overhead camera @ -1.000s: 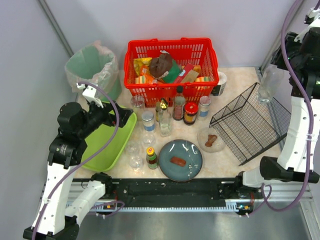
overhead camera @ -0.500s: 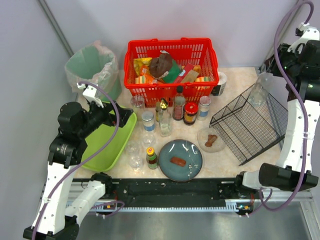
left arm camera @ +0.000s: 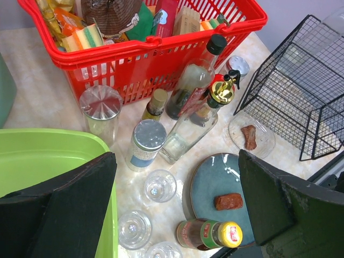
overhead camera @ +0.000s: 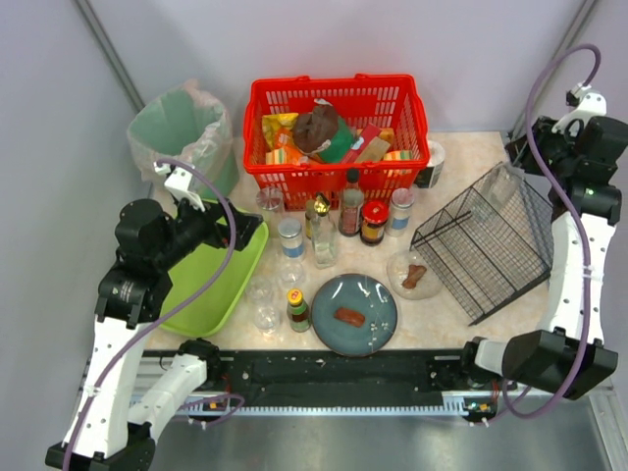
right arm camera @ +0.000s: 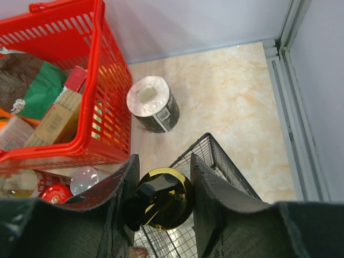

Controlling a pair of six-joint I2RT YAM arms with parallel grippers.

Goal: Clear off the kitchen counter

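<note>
The clear glass bottle, still high at the black wire rack's back corner, comes down in my right gripper next until it stands inside.
The kitchen counter (overhead camera: 471,147) is pale marbled stone, crowded with bottles, jars and glasses. My right gripper (right arm camera: 161,185) is shut on the gold-and-black pourer cap (right arm camera: 163,200) of a clear glass bottle (overhead camera: 500,184). It holds that bottle over the top back corner of the black wire rack (overhead camera: 486,240). Over the lime-green tray (overhead camera: 211,285) my left gripper (left arm camera: 174,177) stands wide open and empty. Below it lie small glasses (left arm camera: 159,185), a yellow-capped sauce bottle (left arm camera: 209,234) and a blue plate (left arm camera: 212,180) with a brown piece of food (left arm camera: 228,201).
A red basket (overhead camera: 339,128) full of packets stands at the back, a lined bin (overhead camera: 182,132) to its left and a paper roll (right arm camera: 153,105) to its right. Several bottles and jars (overhead camera: 348,216) stand before the basket. A clear dish (overhead camera: 412,275) with a brown scrap sits by the rack.
The right arm has moved down, lowering the clear bottle toward the wire rack. The left arm has not moved.
</note>
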